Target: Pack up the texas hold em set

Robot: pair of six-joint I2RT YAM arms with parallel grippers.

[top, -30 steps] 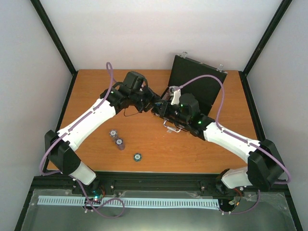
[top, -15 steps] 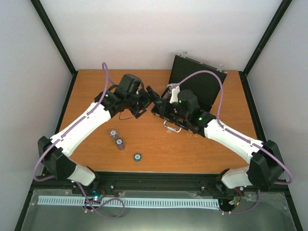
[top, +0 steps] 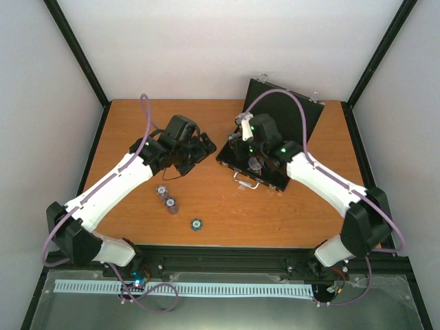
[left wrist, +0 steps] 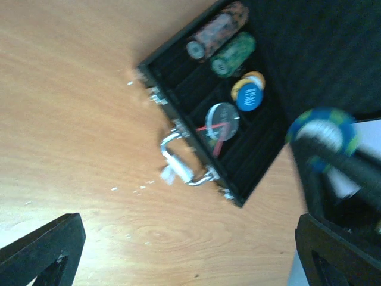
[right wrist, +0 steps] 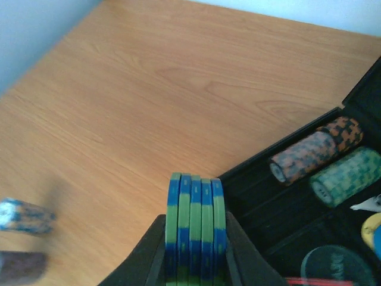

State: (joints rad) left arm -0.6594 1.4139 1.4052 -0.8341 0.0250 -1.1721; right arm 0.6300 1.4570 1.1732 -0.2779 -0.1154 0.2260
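My right gripper will next lower to the right in its wrist view and release the chips in the empty groove by the green stack's end (right wrist: 296, 213) below.
The black case (top: 271, 172) lies open, its lid (top: 289, 113) upright behind. Its tray (right wrist: 280, 217) holds an orange chip stack (right wrist: 315, 156), a green chip stack (right wrist: 345, 176), a blue disc (left wrist: 249, 98) and a clear disc (left wrist: 222, 119). My right gripper (right wrist: 195, 256) is shut on a blue-green stack of chips (right wrist: 195, 220), on edge over the tray's left corner. My left gripper (top: 201, 150) stands open and holds nothing, left of the case. Two small chip stacks (top: 162, 190) (top: 172, 205) and a small round token (top: 196, 223) rest on the table.
The case's silver handle (left wrist: 181, 167) and latches face the near side. The wooden table (top: 137, 130) is ringed by white walls and black corner posts. Purple cables arch over both arms. The two loose chip stacks (right wrist: 24, 215) show blurred at the right wrist view's left edge.
The two grippers were together at the case's left end. My left gripper opened and drew back to the left. My right gripper kept the blue-green chips and moved toward the back, still high over the tray.
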